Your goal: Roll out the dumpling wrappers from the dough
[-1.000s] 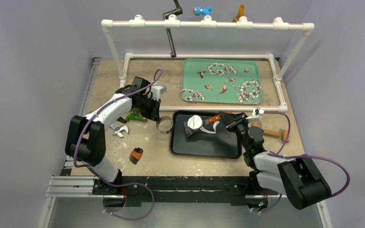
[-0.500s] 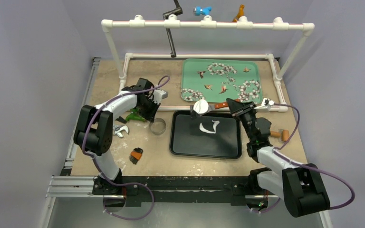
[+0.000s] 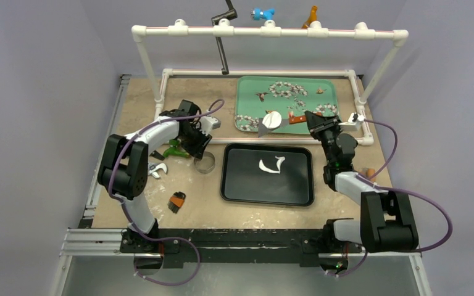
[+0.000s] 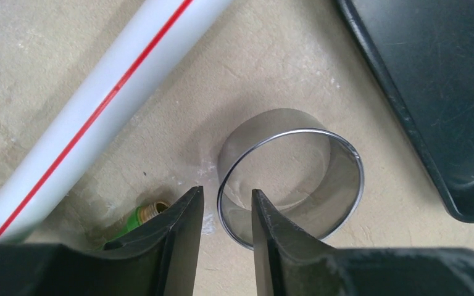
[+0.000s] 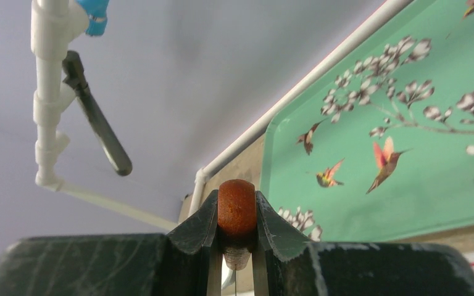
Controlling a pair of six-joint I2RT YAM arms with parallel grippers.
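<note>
I should slide the wrapper off over the green tray [image 3: 250, 98] with my right gripper. Then I should swing the gripper back and down and release the spatula across the black tray's cutter-side near corner [image 3: 226, 195].
A round white dumpling wrapper [image 3: 273, 118] lies on the blade of a spatula, over the near left part of the green flowered tray [image 3: 250, 98]. My right gripper [image 3: 311, 120] is shut on the spatula's brown handle [image 5: 237, 206], which points at the camera in the right wrist view. Curved white dough scraps [image 3: 271, 166] lie in the black tray [image 3: 241, 185]. The metal ring cutter [image 3: 205, 162] stands on the table left of that tray. My left gripper [image 4: 226, 190] is open, its fingers either side of the ring's [image 4: 296, 179] near wall.
A green fitting [image 4: 139, 217] lies just left of the left fingers, beside a white pipe [image 4: 99, 105] with a red stripe. A wrench [image 3: 155, 169] and a small orange-black piece [image 3: 176, 201] lie at front left. A rolling pin [image 3: 367, 174] sits beside the right arm. Tools hang from the PVC frame [image 3: 265, 31].
The right arm carried the spatula and wrapper up from the black tray to over the green tray. The left gripper set the ring cutter down on the table, further left of the black tray, and opened its jaws.
</note>
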